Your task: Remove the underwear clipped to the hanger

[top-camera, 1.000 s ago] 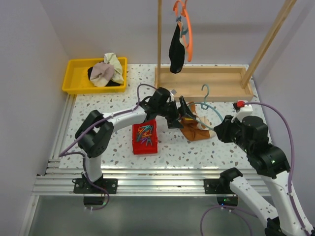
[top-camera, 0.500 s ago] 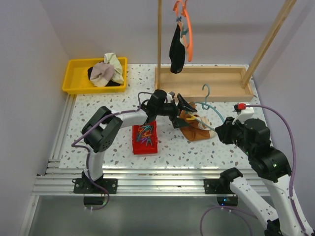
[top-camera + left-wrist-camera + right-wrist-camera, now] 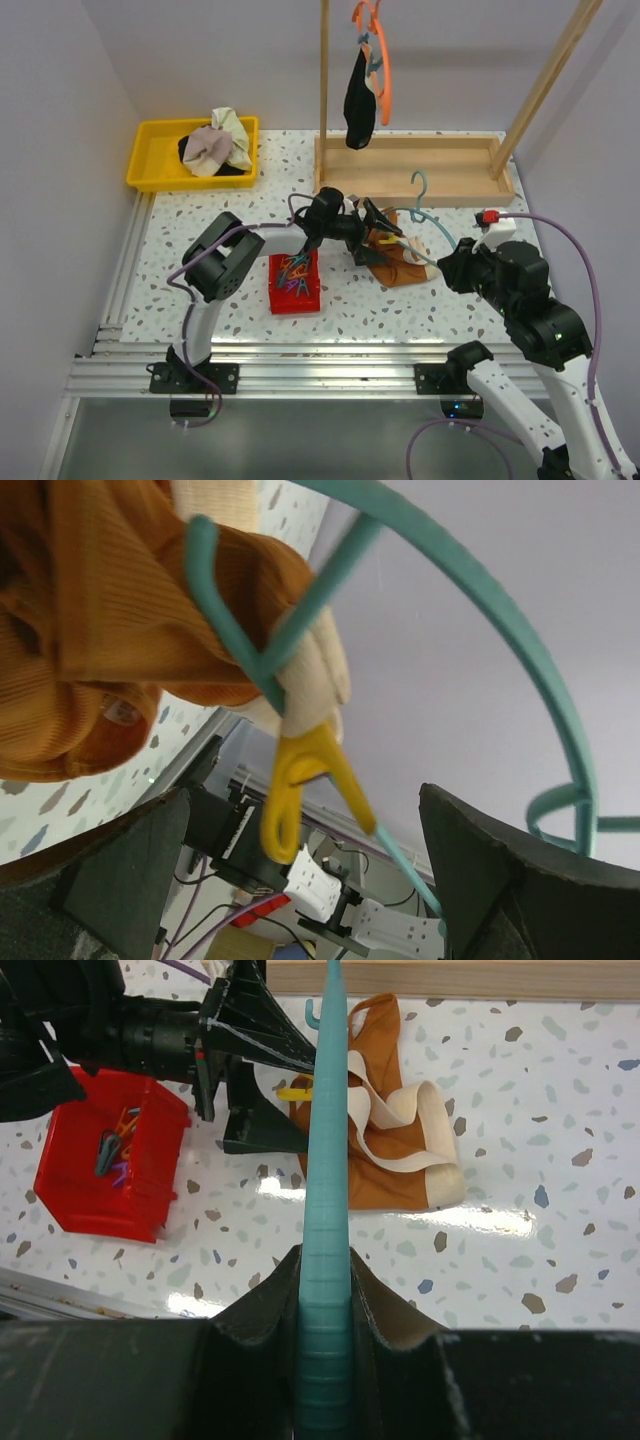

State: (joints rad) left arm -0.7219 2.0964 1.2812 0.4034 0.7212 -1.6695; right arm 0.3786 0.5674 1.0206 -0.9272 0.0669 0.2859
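Observation:
The teal hanger [image 3: 421,212] should go up and outward with my right gripper to the free gap beside the orange hanger, so that my right gripper can release it there.
The rust-brown underwear [image 3: 400,266] with cream-white bands lies on the table, pinned to a teal hanger [image 3: 421,212] by a yellow clip [image 3: 300,780]. My left gripper [image 3: 376,226] is open, its two fingers standing either side of that clip without touching it. In the left wrist view the underwear [image 3: 90,650] fills the upper left. My right gripper [image 3: 325,1270] is shut on the teal hanger [image 3: 327,1160], whose bar runs straight out from between the jaws. The black underwear [image 3: 357,100] hangs from an orange hanger [image 3: 385,85] on the wooden rack.
A red bin [image 3: 295,285] of coloured clips stands just left of the left gripper. A yellow tray [image 3: 150,165] holding a pale cloth bundle is at the back left. The rack's wooden base [image 3: 420,172] and posts stand behind the hanger.
My left arm's elbow has swung to the right and its gripper has edged closer to the clip. The right arm and the hanger have stayed put.

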